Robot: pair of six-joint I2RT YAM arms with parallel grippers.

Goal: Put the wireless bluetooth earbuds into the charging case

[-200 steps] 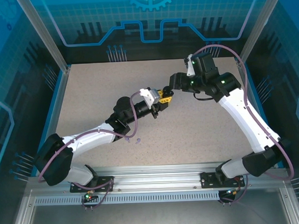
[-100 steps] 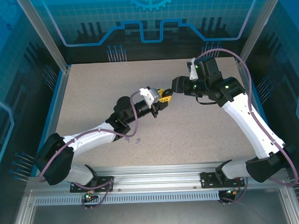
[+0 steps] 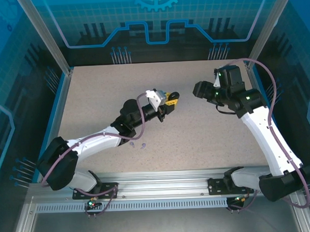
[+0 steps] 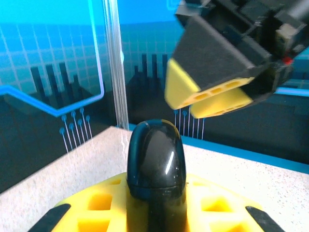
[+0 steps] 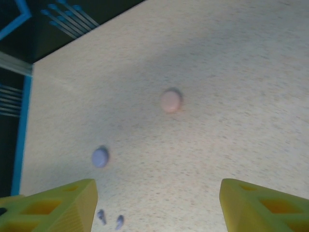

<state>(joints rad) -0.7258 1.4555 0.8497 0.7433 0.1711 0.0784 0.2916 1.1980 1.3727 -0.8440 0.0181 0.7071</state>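
My left gripper moves toward the other arm next, tips fingers down, lowers and releases the case, as clear tabletop lies below and nearer that arm.
My left gripper (image 3: 168,100) hangs over the middle of the table, shut on a glossy black charging case (image 4: 156,162). The case stands upright between the yellow fingers (image 4: 91,212), a seam running round it. My right gripper (image 3: 197,89) is a short way to the right of it, open and empty. Its yellow fingers (image 4: 182,87) show close above the case in the left wrist view. Two lilac earbuds (image 3: 138,145) lie on the table near the left arm. The right wrist view has the earbuds (image 5: 110,218) low down, by that gripper's left finger (image 5: 53,208).
A round lilac case (image 5: 100,157) and a round pink case (image 5: 171,101) lie on the speckled table (image 3: 212,139) in the right wrist view. A blue rim and dark walls with blue patterns enclose the table.
My right gripper has pulled back to the right, away from the left gripper, and its jaws have spread wider. The left arm and its black case have stayed put.
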